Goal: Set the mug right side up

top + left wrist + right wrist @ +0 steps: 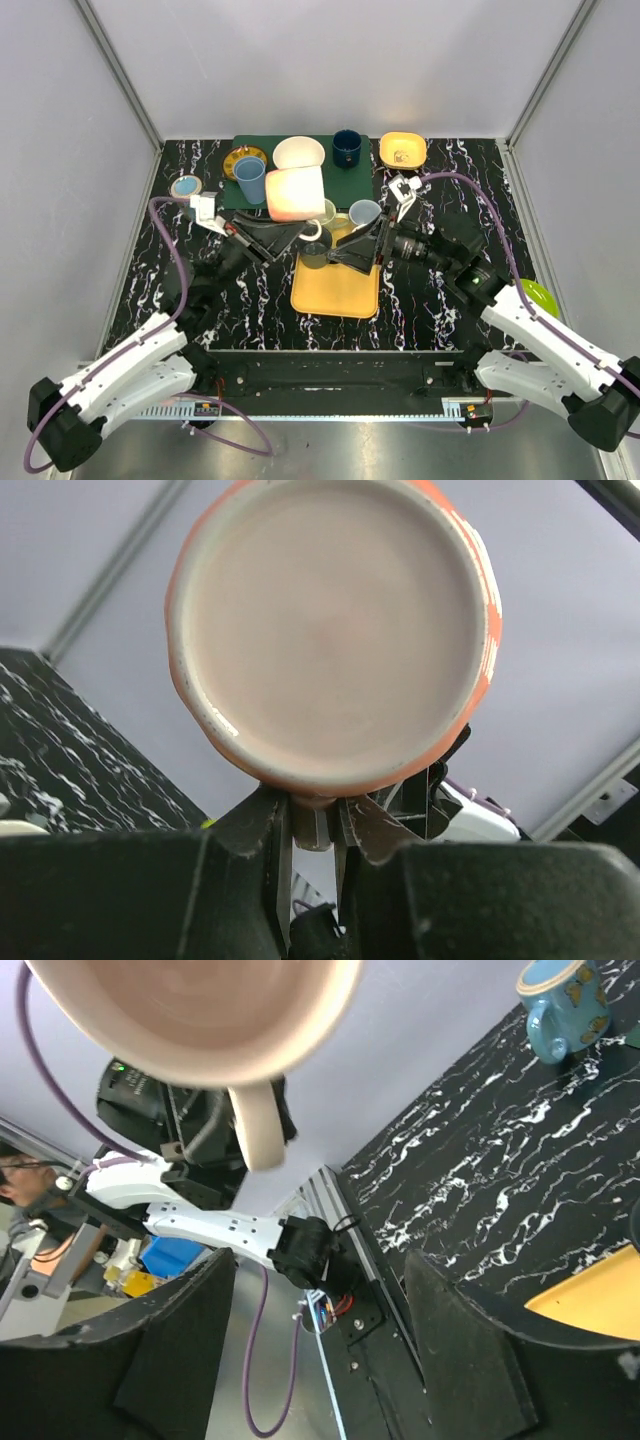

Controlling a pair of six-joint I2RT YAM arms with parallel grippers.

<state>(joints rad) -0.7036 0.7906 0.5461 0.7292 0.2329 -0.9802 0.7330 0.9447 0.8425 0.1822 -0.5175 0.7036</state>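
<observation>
I will swing my left gripper to the bare tabletop (172, 228) next to the patterned blue mug, then tip it downward and lower the orange mug (295, 193) to let go of it.
An orange mug (295, 193) with a pale inside hangs in the air over the back of the yellow tray (335, 290). My left gripper (303, 232) is shut on its handle; in the left wrist view the mug's flat base (330, 630) fills the frame, with the handle pinched in the left gripper (316, 825). The mug's open mouth (190, 1005) faces the right wrist camera, its handle (258, 1125) hanging below. My right gripper (345, 250) (318, 1260) is open just right of the mug, and its fingers hold nothing.
A green mat (355, 185) at the back holds a blue cup (250, 180), a white bowl (299, 152) and a dark blue mug (347, 148). A yellow bowl (402, 150), a light blue cup (363, 212) and a dark cup (315, 253) stand nearby. A patterned blue mug (560, 1005) stands at far left.
</observation>
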